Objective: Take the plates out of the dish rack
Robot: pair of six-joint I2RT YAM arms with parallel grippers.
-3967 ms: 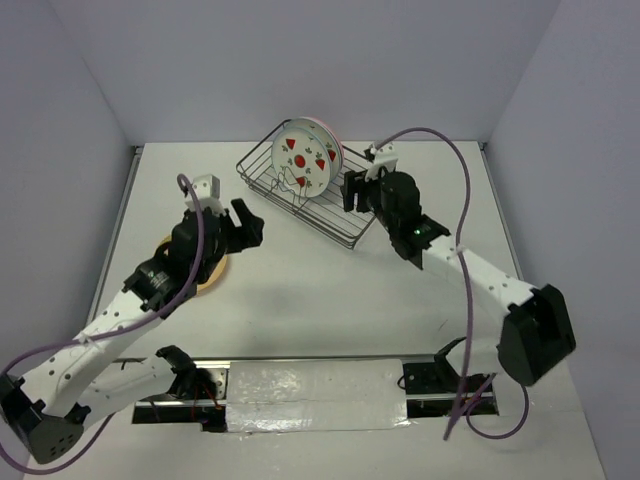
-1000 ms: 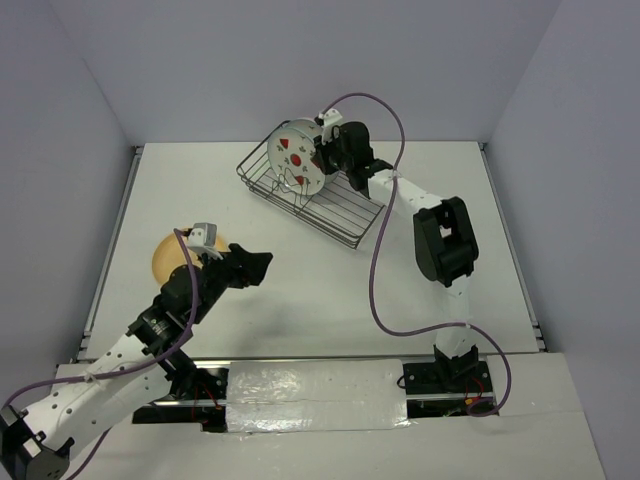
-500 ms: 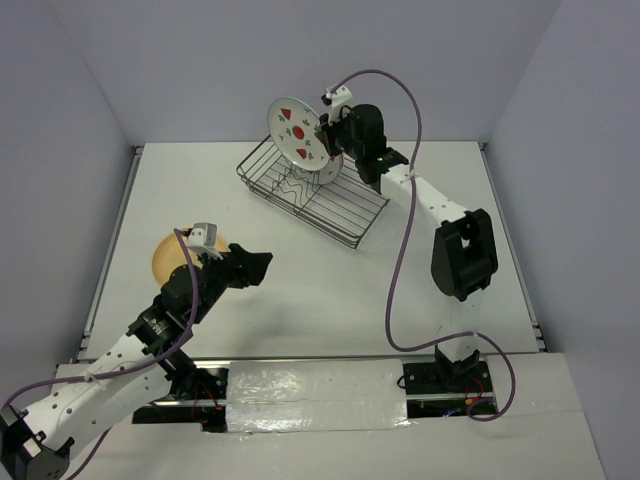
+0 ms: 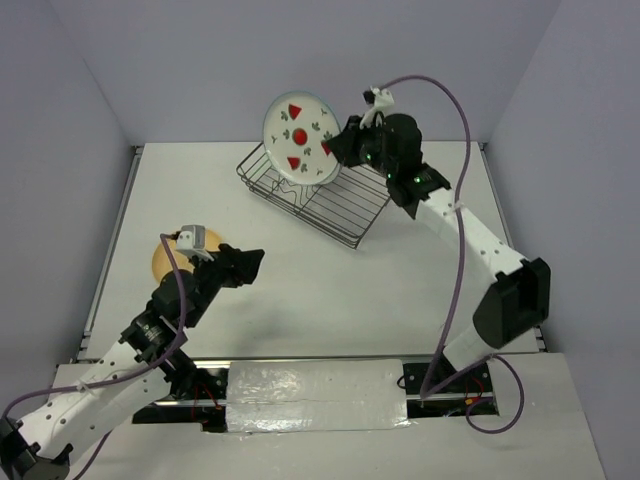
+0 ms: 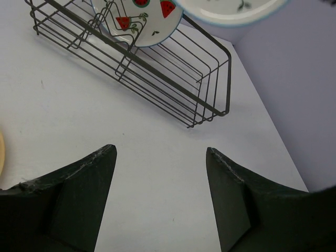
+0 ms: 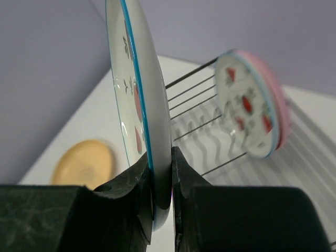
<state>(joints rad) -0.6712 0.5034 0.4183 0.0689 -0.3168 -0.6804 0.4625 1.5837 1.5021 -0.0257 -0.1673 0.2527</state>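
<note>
My right gripper next brings the plate back and down to the bare table between rack (image 4: 330,205) and taped strip and releases it there, as it is empty.
My right gripper (image 4: 338,150) (image 6: 161,157) is shut on the rim of a white plate with red fruit prints (image 4: 299,138) (image 6: 140,100), held on edge in the air above the dish rack (image 4: 330,205) (image 5: 173,86) (image 6: 197,92). A second fruit-print plate (image 6: 245,111) (image 5: 137,21) still stands in the rack, with a pink plate (image 6: 277,107) right behind it. The tan-orange plate (image 4: 163,260) (image 6: 86,163) lies flat on the table at the left. My left gripper (image 4: 247,262) (image 5: 160,153) hovers open over bare table beside that plate, holding nothing.
Purple walls close in the white table at the back and both sides. The right arm's purple cable (image 4: 455,110) loops above the rack's right end. A taped strip (image 4: 310,385) runs along the near edge between the arm bases.
The right gripper has lifted the fruit-print plate up out of the rack, and its arm has swung to the right. The left arm has shifted only slightly.
</note>
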